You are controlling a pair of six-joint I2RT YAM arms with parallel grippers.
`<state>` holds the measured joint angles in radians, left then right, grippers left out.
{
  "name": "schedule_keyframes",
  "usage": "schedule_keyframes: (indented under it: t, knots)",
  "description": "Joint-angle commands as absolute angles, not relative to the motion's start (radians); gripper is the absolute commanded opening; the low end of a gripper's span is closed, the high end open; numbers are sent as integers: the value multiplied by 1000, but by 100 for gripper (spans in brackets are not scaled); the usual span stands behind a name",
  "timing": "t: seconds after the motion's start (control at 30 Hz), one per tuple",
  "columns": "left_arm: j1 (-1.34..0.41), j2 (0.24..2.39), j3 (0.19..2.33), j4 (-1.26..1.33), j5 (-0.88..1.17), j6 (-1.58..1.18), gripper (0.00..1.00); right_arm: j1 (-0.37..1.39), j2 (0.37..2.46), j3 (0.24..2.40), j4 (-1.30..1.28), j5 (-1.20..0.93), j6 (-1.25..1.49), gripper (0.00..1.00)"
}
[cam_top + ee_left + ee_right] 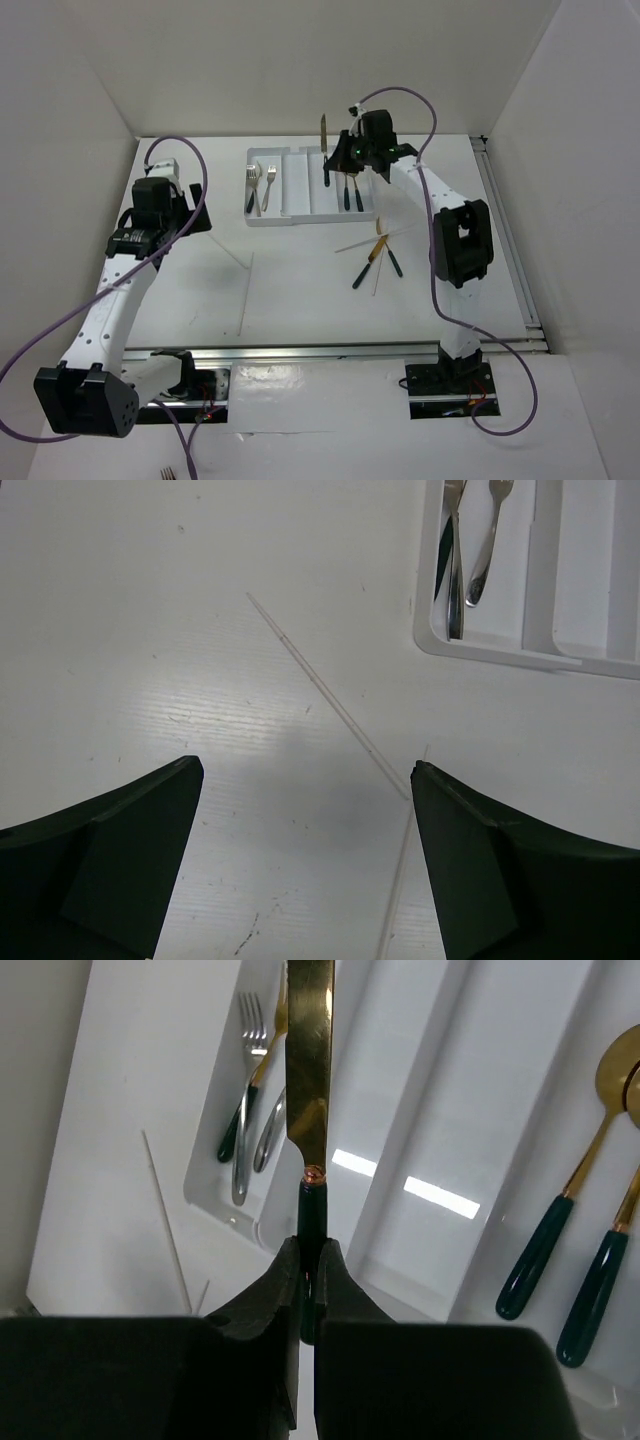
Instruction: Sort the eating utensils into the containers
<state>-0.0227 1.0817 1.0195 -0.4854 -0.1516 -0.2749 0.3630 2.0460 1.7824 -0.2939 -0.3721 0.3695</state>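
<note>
My right gripper shifts slightly toward the forks' side next, then must lower the gold knife (308, 1060) into the empty slot beside the spoons.
My right gripper (310, 1260) is shut on the dark green handle of a gold knife (308, 1060) and holds it above the middle of the white organiser tray (450, 1110), blade pointing away. In the top view it (335, 162) hovers over the tray (300, 195), with the knife blade (323, 132) reaching past the far rim. Forks (260, 185) lie in the left slot, and two gold spoons (560, 1260) in a right slot. My left gripper (305, 780) is open and empty above two thin pale chopsticks (320, 680) on the table.
Several loose utensils and chopsticks (375, 255) lie on the table just in front of the tray's right end, near the right arm. The two chopsticks (243, 290) lie left of centre. White walls enclose the table at the back and sides.
</note>
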Motion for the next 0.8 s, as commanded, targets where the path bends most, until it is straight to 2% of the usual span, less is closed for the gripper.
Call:
schedule_keyframes:
  t: [0.0, 0.27, 0.7, 0.77]
  knots:
    - [-25, 1092, 1052, -440, -164, -314, 100, 374, 2109, 1916, -267, -468, 466, 0]
    - [-34, 1120, 1062, -431, -175, -305, 100, 353, 2298, 2049, -311, -531, 448, 0]
    - [-34, 1149, 1080, -422, -166, -305, 100, 324, 2350, 1983, -308, -474, 384, 0]
    - [-34, 1172, 1091, -422, -166, -305, 100, 313, 2362, 1983, -308, -483, 374, 16]
